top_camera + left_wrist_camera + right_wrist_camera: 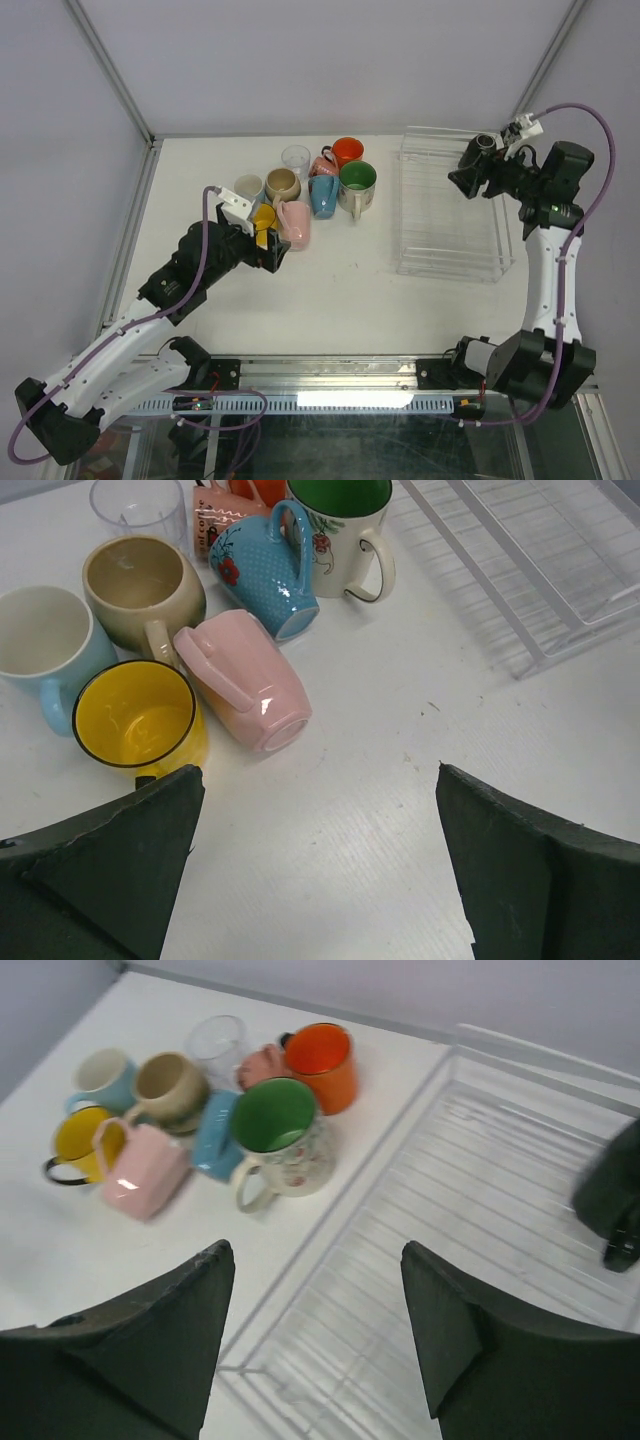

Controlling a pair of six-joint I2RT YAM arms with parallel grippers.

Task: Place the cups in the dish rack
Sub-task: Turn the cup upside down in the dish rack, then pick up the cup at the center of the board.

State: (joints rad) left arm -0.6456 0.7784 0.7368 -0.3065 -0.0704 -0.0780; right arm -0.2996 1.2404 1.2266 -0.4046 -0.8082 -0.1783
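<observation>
The pink cup is lying on its side with its handle exposed, so the robot's left gripper should next go outward and down and close around that handle (283,214) (214,672).
Several cups stand bunched on the table left of the dish rack (450,250): a yellow cup (135,723), a pink cup (250,680) on its side, a beige cup (140,590), a light blue cup (45,640), a dotted blue cup (265,570), a green-lined cup (280,1130), an orange cup (320,1065) and a clear tumbler (138,505). My left gripper (318,770) is open just in front of the yellow and pink cups, holding nothing. My right gripper (316,1250) hangs open over the rack's right side. A blurred black cup (610,1200) lies inside the rack.
The clear rack (480,1210) sits at the table's right, its long rim (470,570) facing the cups. A salmon cup (323,165) is wedged at the back of the bunch. Grey walls enclose the table at the back and the sides.
</observation>
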